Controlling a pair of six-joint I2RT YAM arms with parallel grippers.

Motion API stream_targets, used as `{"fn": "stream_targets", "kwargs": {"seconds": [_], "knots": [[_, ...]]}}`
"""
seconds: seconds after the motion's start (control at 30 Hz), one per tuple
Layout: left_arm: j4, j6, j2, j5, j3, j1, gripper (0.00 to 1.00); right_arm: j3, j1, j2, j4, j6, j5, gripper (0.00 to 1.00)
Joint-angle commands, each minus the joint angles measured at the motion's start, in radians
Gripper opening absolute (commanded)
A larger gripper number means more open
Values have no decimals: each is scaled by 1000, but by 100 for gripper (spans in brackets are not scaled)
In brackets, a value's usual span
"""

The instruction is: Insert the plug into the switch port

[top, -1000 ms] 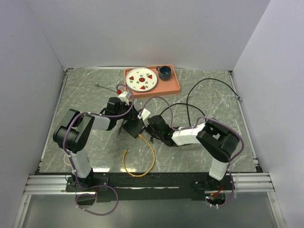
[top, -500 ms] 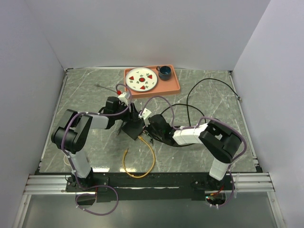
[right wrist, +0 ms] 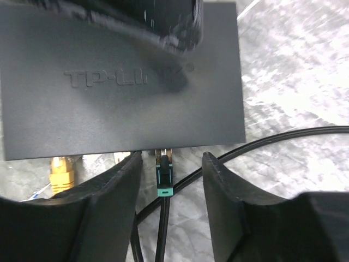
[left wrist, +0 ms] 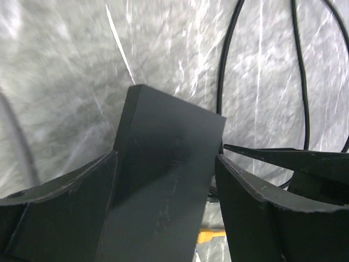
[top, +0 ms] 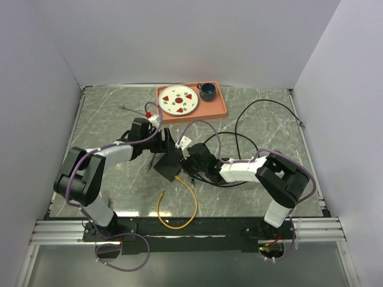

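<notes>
The left gripper moves back, off the switch box (top: 169, 164), and down onto the grey cable's plug next. That plug lies to its left in the top view.
The flat black switch box (top: 169, 164) lies mid-table with its lettered top (right wrist: 120, 82) facing the right wrist camera. The plug (right wrist: 164, 176), black with teal trim on a black cable, sticks into the box's near edge. The switch port itself is hidden under that edge. My right gripper (right wrist: 169, 164) is open, its fingers (right wrist: 109, 207) standing on either side of the plug without touching it. My left gripper (left wrist: 166, 158) is open around the box's far end (left wrist: 163, 142), and a gap shows at its right finger (left wrist: 256, 213).
A yellow cable (top: 179, 209) curls toward the near edge, with its yellow plug (right wrist: 61, 169) beside the box. Black cable (top: 239, 119) loops across the right half of the table. An orange tray (top: 220, 107) holding a plate and a dark cup stands at the back.
Both grippers have opened. The right one has let go of the plug, which stays in the box's edge. The left arm's elbow has swung out to the left, and the box has shifted slightly.
</notes>
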Motion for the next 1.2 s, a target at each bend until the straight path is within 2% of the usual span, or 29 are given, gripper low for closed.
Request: {"fn": "stream_targets", "kwargs": {"seconds": [0.0, 0.17, 0.3, 0.57, 0.73, 1.0, 1.1, 1.17], "knots": [[-63, 21, -130, -126, 33, -8, 79, 22, 4, -74, 19, 13, 21, 60], [-130, 38, -207, -336, 11, -6, 78, 25, 4, -97, 8, 8, 29, 63], [-208, 17, -226, -432, -19, -6, 75, 25, 4, -118, 7, 7, 38, 66], [-222, -17, -240, -455, -104, -6, 68, 32, 4, -155, -12, -2, 46, 70], [-250, -63, -241, -521, -121, -8, 62, 37, 3, -175, -19, -7, 46, 71], [-340, -72, -235, -579, -102, -11, 60, 38, 4, -181, -18, -10, 49, 73], [-372, -71, -223, -591, -89, -12, 55, 43, 4, -178, -21, -12, 46, 73], [-380, -72, -214, -584, -90, -16, 47, 45, 3, -177, -19, -12, 46, 73]]}}
